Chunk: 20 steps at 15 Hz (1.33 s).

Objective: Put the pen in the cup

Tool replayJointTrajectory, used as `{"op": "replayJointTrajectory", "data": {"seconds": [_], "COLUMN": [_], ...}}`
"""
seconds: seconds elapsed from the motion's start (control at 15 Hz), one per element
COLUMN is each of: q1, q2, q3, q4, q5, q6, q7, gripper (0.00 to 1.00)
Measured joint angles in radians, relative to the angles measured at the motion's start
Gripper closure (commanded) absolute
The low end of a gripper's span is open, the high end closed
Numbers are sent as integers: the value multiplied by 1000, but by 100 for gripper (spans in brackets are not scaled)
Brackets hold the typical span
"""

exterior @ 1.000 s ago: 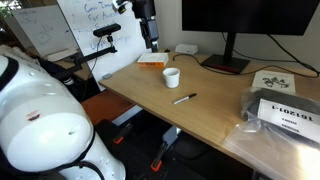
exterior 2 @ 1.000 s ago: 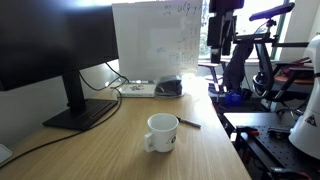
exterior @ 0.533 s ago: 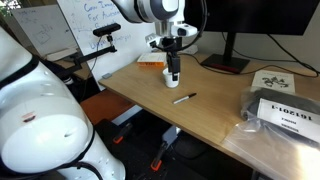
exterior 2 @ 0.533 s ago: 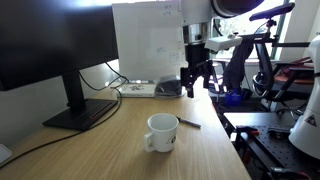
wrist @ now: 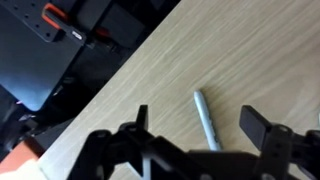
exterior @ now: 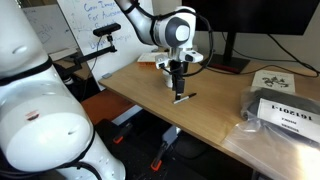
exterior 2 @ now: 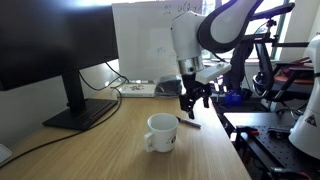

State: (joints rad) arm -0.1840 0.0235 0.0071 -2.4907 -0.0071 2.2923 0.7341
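My gripper needs to go down to the pen by its end near the desk edge [wrist: 202, 106] first.
The pen [wrist: 205, 118] lies flat on the wooden desk, between my open fingers in the wrist view. In both exterior views it shows as a thin dark stick [exterior: 184, 99] [exterior 2: 190, 124] near the desk's edge. My gripper [exterior: 179, 92] [exterior 2: 195, 105] [wrist: 197, 125] is open and empty, pointing down just above the pen. The white cup [exterior 2: 161, 133] stands upright on the desk a short way from the pen; in an exterior view it is mostly hidden behind my arm.
A black monitor on its base [exterior 2: 80, 113] stands at the back of the desk [exterior 2: 130, 160]. An orange and white object [exterior 2: 138, 89] lies near the whiteboard [exterior 2: 150, 40]. A bagged item [exterior: 285, 113] and papers [exterior: 272, 80] lie at one end. The desk edge is close beside the pen.
My arm has come down from high above the edge of the desk on my side, clear of the cup, to just above the pen. The pen and cup have not moved.
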Motion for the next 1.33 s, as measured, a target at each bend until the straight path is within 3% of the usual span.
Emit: {"op": "replayJointTrajectory", "data": {"seconds": [0.13,0.27,0.4,0.53,0.73,0.87,1.33], "q1": [19,33,43,50,60,70,93], "q2": [33,61,89,116,146,155,143], "q3": [-17,-34,-49,-62,-70,-71,-78], "q4": [12,22,33,44,62,74,96], "q5": [11,30,33,33,49,63,102], "q6": [5,6,6,6,10,11,4], "q7": [0,-3,-5,-14,-56,-83,-103], "gripper": [28,41,48,74,95,100,97]}}
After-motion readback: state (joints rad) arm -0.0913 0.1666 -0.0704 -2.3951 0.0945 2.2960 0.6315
